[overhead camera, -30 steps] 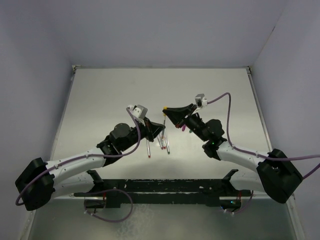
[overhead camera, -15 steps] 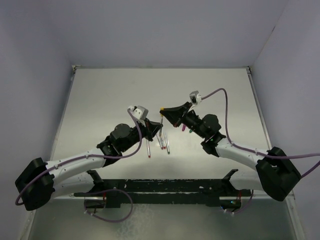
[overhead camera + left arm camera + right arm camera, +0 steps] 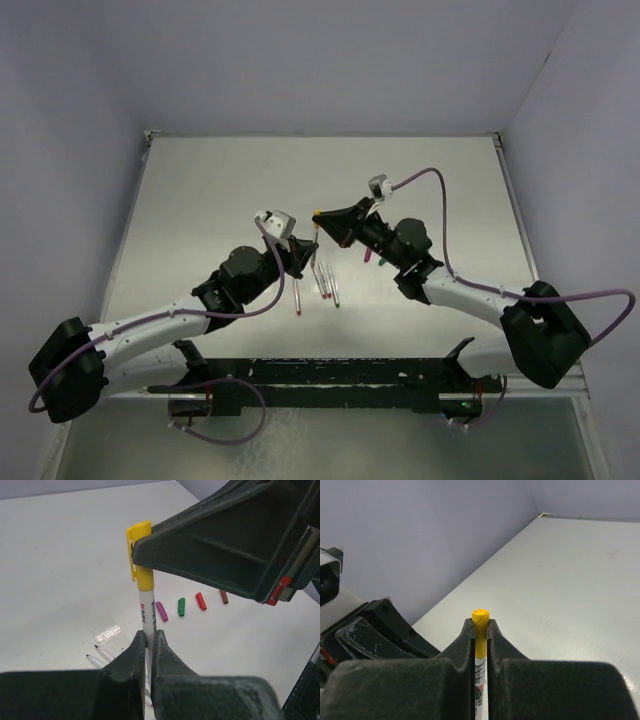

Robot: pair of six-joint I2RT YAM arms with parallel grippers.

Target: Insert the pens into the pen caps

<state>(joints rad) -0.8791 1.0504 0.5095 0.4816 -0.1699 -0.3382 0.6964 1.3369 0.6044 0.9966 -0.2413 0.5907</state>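
I will next move my left gripper down and to the left in the top view, tilt the capped pen flat and release it, since the tabletop is clear there.
My left gripper (image 3: 148,634) is shut on a white pen (image 3: 146,612) and holds it upright above the table. A yellow pen cap (image 3: 139,555) sits on the pen's top end. My right gripper (image 3: 480,624) is shut on that yellow cap (image 3: 480,630), with the pen's white barrel (image 3: 480,675) running down between its fingers. In the top view the two grippers meet at mid-table, left (image 3: 303,256) and right (image 3: 322,218), with the yellow cap (image 3: 316,213) between them. Purple (image 3: 161,611), green (image 3: 181,606), red (image 3: 200,601) and dark red (image 3: 224,597) caps lie in a row on the table.
Several loose pens (image 3: 325,285) lie on the white table just in front of the left gripper, two of them also in the left wrist view (image 3: 102,652). Purple cables (image 3: 440,190) loop over both arms. A black rail (image 3: 330,375) runs along the near edge.
My right gripper has moved left with the yellow cap, bringing it over the tip of the pen held by my left gripper. The left gripper shifted slightly.
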